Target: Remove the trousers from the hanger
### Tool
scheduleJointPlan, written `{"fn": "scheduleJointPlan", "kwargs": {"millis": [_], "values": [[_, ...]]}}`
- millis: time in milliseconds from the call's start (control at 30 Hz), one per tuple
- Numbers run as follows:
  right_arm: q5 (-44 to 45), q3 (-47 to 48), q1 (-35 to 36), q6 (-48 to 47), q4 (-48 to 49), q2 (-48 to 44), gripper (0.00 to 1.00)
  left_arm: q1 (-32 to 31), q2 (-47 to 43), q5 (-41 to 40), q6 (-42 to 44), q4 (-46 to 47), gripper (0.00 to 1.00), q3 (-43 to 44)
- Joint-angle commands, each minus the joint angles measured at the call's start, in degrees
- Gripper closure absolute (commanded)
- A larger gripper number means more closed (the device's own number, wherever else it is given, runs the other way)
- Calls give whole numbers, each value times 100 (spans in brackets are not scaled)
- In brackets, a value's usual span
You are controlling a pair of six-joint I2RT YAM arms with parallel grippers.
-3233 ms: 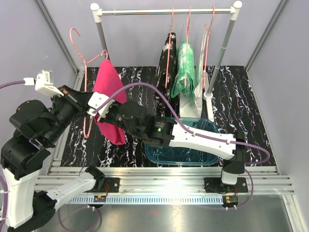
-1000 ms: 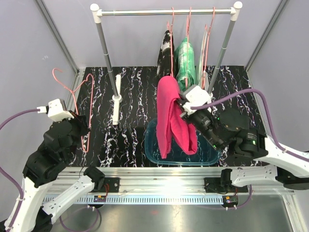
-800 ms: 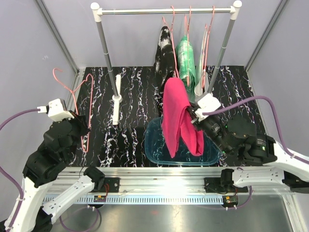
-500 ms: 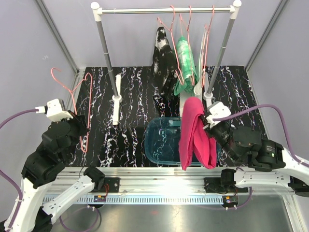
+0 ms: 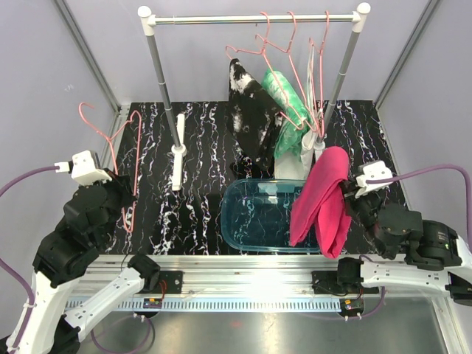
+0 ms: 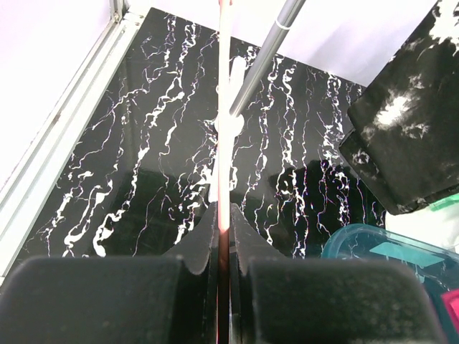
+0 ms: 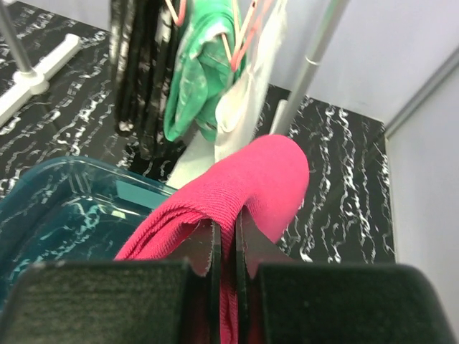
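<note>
Next, my right gripper goes to the left in the top view and down over the bin's empty space, since the trousers still hang partly outside the bin. It then releases them.
The magenta trousers [image 5: 323, 200] hang folded from my right gripper [image 5: 354, 198], which is shut on their top fold [image 7: 265, 179] over the right end of the teal bin [image 5: 251, 217]. In the right wrist view my right gripper [image 7: 224, 231] pinches the ribbed fabric. My left gripper [image 5: 127, 200] is shut on a bare pink hanger [image 5: 137, 158] at the left; the wire [image 6: 224, 107] runs straight up between the jaws of my left gripper [image 6: 224, 215]. Black-and-white trousers [image 5: 251, 118] and green tie-dye trousers [image 5: 289, 107] hang on pink hangers from the rail, tilted left.
A clothes rack with a rail [image 5: 221, 18] and two grey posts stands at the back; its white feet [image 5: 179, 151] rest on the black marbled mat. A white garment [image 5: 308, 140] hangs by the right post [image 5: 339, 70]. Grey walls close in both sides.
My right gripper has carried the magenta trousers rightward and lower, from over the mat left of the bin to its right end. The garments on the rail have swung left. The left arm has moved lower.
</note>
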Motion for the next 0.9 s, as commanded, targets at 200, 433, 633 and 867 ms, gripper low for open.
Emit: {"fn": "scheduleJointPlan", "kwargs": {"millis": [200, 433, 633, 867], "values": [[342, -129, 25, 309, -32, -174, 100, 1, 35, 202, 57, 619, 100, 22], [227, -771, 25, -527, 838, 336, 100, 1, 27, 291, 74, 759, 100, -49], [-264, -1236, 25, -826, 1541, 609, 100, 1, -26, 238, 180, 759, 100, -66], [-589, -1756, 16, -1432, 2614, 872, 100, 1, -87, 212, 294, 751, 100, -66]]}}
